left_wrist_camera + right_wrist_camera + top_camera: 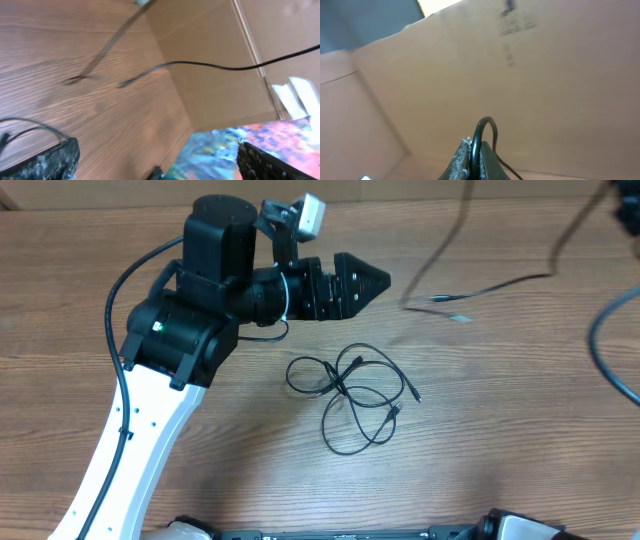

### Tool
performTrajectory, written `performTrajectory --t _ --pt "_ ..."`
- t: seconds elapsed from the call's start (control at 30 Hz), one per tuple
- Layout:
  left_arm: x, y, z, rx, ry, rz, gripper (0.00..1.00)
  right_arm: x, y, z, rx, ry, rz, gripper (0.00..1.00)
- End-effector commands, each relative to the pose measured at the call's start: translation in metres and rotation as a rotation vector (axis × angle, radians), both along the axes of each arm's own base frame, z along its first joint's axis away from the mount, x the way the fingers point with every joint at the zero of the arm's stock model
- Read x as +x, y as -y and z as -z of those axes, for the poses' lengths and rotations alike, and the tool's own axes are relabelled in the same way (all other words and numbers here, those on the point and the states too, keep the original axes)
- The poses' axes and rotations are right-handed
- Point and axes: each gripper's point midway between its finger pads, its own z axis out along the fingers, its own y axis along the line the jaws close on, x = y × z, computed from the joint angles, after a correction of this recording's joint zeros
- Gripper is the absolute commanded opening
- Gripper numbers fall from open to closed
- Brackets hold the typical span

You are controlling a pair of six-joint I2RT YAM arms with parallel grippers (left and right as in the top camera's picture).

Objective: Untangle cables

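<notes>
The right gripper carries the held cable back and to the right in the overhead view next, then tilts down over empty wood.
A bunch of thin black cables (pixel 350 395) lies looped on the wooden table, just in front of my left gripper (pixel 378 280). That gripper hovers above the table, pointing right. In the left wrist view it (pixel 160 162) is open, its fingers (pixel 50 160) far apart with nothing between them. Another cable (pixel 495 285) trails toward the upper right, its plug end (pixel 122 84) dangling above the wood. A blurred strand (pixel 445 240) hangs from above. My right gripper (pixel 476 152) is shut on a black cable (pixel 487 122) that arches over its fingertips.
A thick black arm wire (pixel 600 350) curves along the table's right edge. A brown cardboard wall (pixel 215 95) stands past the table's far end and fills the right wrist view. Something brightly coloured (pixel 235 150) lies beyond the table edge.
</notes>
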Motion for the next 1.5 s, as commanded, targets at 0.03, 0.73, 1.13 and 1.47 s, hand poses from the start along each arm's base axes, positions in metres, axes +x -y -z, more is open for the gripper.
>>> performTrajectory --t 0.03,0.73,1.13,1.47 --pt "0.004 -0.018 0.017 0.125 0.025 -0.062 1.0 0.0 0.058 0.005 0.051 -0.042 0.228 0.04" --pt "0.003 -0.108 0.096 0.607 -0.16 -0.411 1.0 -0.112 0.292 0.1 0.207 -0.391 1.223 0.04" --pt "-0.009 -0.113 0.105 0.645 -0.211 -0.396 1.0 -0.12 0.35 0.239 0.408 -0.887 1.278 0.04" --pt "-0.01 -0.113 0.105 0.647 -0.214 -0.395 1.0 -0.109 0.359 0.339 0.568 -1.223 1.163 1.0"
